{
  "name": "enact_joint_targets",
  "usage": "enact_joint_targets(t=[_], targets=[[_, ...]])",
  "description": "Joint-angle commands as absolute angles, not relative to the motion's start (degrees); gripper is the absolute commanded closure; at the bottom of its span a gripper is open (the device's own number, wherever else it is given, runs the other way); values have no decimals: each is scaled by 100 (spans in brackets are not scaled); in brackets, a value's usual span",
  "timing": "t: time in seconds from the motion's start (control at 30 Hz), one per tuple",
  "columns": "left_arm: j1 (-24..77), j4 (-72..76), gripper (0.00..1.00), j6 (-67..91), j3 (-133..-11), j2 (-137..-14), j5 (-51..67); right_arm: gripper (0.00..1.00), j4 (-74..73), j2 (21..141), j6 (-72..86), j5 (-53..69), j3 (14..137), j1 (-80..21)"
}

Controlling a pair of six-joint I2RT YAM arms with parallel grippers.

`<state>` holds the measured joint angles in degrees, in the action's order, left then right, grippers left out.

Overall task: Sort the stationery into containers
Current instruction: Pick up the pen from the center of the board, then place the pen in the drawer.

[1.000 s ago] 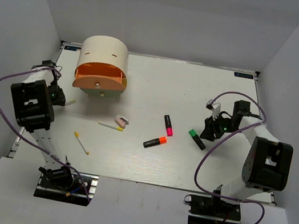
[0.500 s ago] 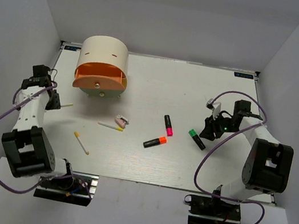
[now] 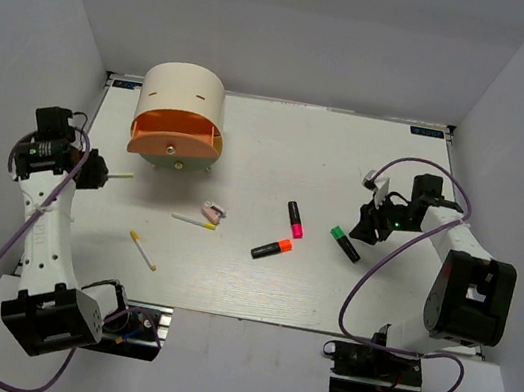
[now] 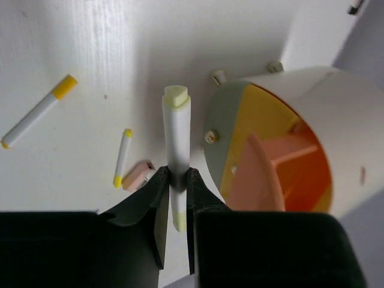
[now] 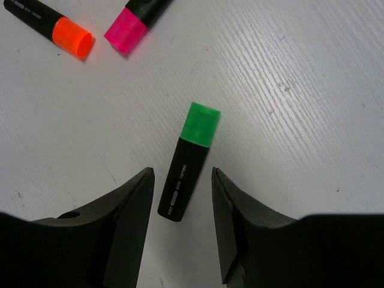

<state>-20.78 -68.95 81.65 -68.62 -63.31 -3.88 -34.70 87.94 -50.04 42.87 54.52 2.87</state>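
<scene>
Next, my left gripper rises outward over the open-topped orange section of the organiser, to its right in the top view, and releases the white pen with pale-yellow ends.
My left gripper (image 3: 97,172) is shut on a thin white pen with pale-yellow ends (image 4: 176,144), held above the table left of the cream drum organiser (image 3: 181,106). Its orange compartments (image 4: 300,162) face the left wrist camera. Two more white pens, with yellow ends, and the pink-and-white clip (image 3: 213,213) lie on the table. My right gripper (image 3: 361,234) is open, its jaws either side of the near end of the green-capped marker (image 5: 186,168), above it. The pink-capped marker (image 3: 295,218) and orange-capped marker (image 3: 273,249) lie left of it.
White walls close in the table on the left, back and right. The organiser stands on small knob feet (image 4: 218,76) at the back left. Purple cables (image 3: 362,275) loop beside both arms.
My left arm has swung its elbow down toward the near edge, and the wrist has shifted left with the white pen still gripped. The right gripper has barely moved.
</scene>
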Motion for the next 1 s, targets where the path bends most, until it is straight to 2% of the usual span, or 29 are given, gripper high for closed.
enact_joint_targets(t=[0.0,0.17,0.5,0.97], targets=[[-2057,-7312,100,7884,-7487,-6205,-10,51,-3560,8622,-5124,4473,5423,255],[-2057,-7111,100,7831,-7805,-6152,579,51,-3551,8587,-5124,4500,5388,246],[-2004,-6530,100,7884,-9148,-7268,914,52,-3542,8561,-5194,4474,5388,229],[-994,-6082,100,8112,-9966,-8402,537,52,-3489,8508,-5133,4465,5291,229]])
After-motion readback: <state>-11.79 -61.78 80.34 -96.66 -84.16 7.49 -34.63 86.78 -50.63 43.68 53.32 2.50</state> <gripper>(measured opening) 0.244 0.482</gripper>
